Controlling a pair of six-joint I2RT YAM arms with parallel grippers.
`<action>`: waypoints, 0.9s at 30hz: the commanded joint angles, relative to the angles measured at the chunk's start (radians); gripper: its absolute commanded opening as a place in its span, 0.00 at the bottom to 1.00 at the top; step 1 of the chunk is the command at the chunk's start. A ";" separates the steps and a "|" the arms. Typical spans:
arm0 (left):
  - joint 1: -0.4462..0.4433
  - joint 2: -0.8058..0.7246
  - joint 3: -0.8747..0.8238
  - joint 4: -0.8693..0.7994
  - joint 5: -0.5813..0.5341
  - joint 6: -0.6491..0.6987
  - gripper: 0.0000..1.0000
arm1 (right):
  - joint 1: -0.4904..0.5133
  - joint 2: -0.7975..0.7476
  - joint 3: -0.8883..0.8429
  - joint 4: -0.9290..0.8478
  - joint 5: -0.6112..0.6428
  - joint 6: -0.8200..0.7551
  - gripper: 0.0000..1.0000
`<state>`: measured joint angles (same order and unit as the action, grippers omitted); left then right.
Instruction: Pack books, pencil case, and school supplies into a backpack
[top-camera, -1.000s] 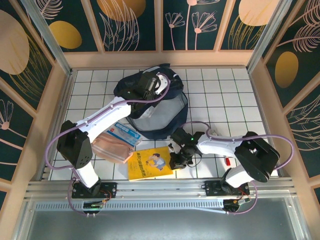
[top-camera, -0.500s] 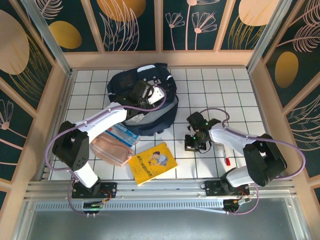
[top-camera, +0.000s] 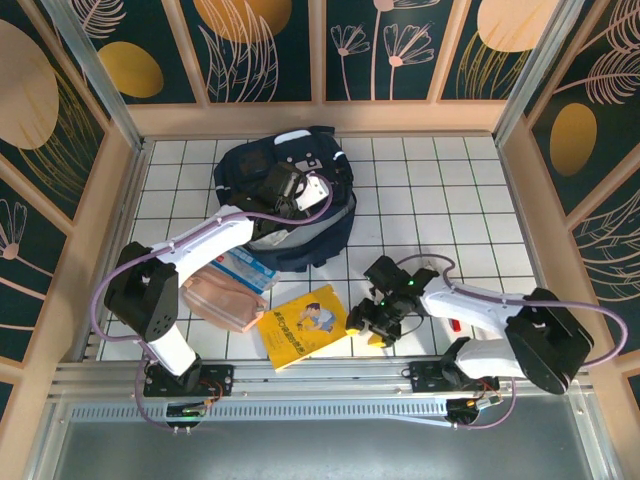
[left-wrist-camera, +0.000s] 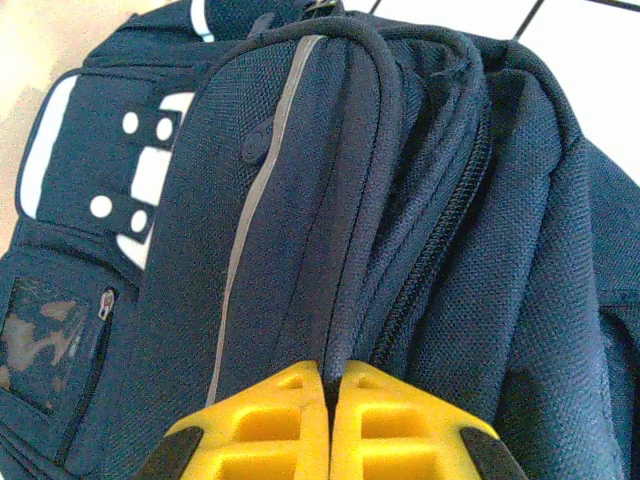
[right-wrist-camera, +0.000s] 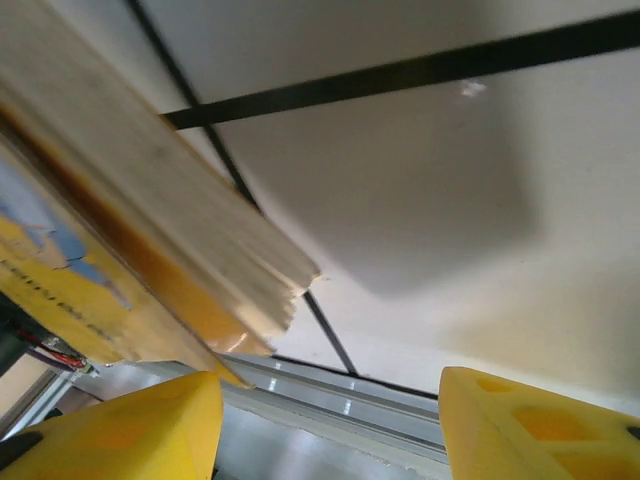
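My left gripper will open both fingertips next and let go of the corded seam over the backpack, as the seam is between its closed fingertips.
The navy backpack lies at the back of the table. My left gripper is shut on a corded seam of the backpack; in the left wrist view the yellow fingertips pinch that seam. The yellow book lies flat near the front edge. My right gripper stands open just right of it. In the right wrist view the book's page edge sits up left, ahead of the left finger and outside the gap of the open right gripper. A peach pencil case lies left of the book. A red pen lies by the right arm.
A blue and white packet rests between the pencil case and the backpack, under the left arm. A metal rail runs along the front edge, close in front of the right gripper. Wooden walls ring the tiled table.
My right gripper has opened and come back from mid-table to the book's right edge. The book turned slightly. The backpack's lifted flap came down a second ago and has stayed put since.
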<state>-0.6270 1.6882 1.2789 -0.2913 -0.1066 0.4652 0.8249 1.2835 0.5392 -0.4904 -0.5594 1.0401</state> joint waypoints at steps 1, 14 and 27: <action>0.009 -0.026 0.002 0.049 0.027 -0.035 0.00 | 0.006 0.044 0.007 0.107 -0.052 0.068 0.58; 0.009 -0.057 0.053 0.043 -0.008 -0.028 0.00 | -0.054 0.097 0.009 0.170 0.001 0.058 0.01; 0.009 -0.183 -0.044 0.063 0.271 -0.369 0.53 | -0.350 0.000 0.153 -0.016 0.350 -0.320 0.00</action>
<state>-0.6178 1.5795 1.2640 -0.2832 0.0109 0.3088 0.5243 1.2724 0.6640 -0.4347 -0.3279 0.8719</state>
